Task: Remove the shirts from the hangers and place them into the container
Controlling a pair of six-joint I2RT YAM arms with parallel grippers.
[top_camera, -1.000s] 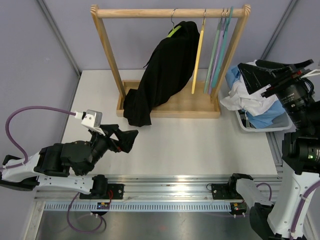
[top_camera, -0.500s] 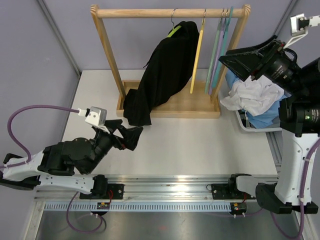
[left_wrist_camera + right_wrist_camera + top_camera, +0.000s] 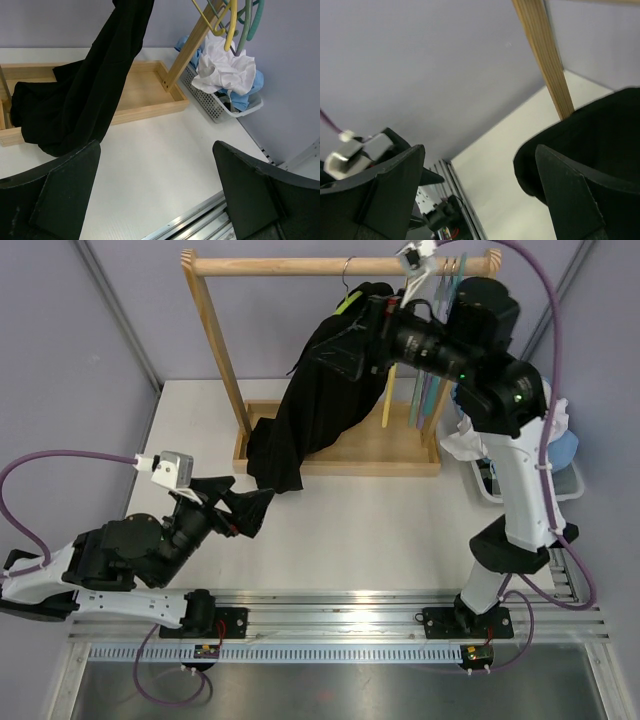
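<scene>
I need to turn my right gripper to face the rack next and close it on the shirt's upper part (image 3: pixel 334 323) by the lime green hanger, because black cloth is outside my fingers.
A black shirt (image 3: pixel 320 410) hangs from a lime green hanger (image 3: pixel 348 302) on the rail, and its hem pools in the rack's base tray. My right gripper (image 3: pixel 340 348) is raised high against the shirt's upper part, open, with nothing between its fingers (image 3: pixel 395 195); black cloth (image 3: pixel 590 150) lies just beyond the right finger. My left gripper (image 3: pixel 245 508) hovers high above the table, open and empty, short of the hem (image 3: pixel 75 110). The white shirt (image 3: pixel 225 70) is heaped in the container (image 3: pixel 210 102), seen also from above (image 3: pixel 485 485). A yellow hanger (image 3: pixel 387 410) and other empty hangers (image 3: pixel 428 400) hang at the right.
The wooden rack (image 3: pixel 340 262) stands at the back, with its base tray (image 3: pixel 145 95) under the shirt and a post (image 3: pixel 545 55) close to my right gripper. A light blue garment (image 3: pixel 565 445) lies in the container beneath the white shirt. My right arm reaches across the rack's right end.
My right arm has swung from above the container leftward to the top of the black shirt. My left gripper has risen a little. Both stayed open.
</scene>
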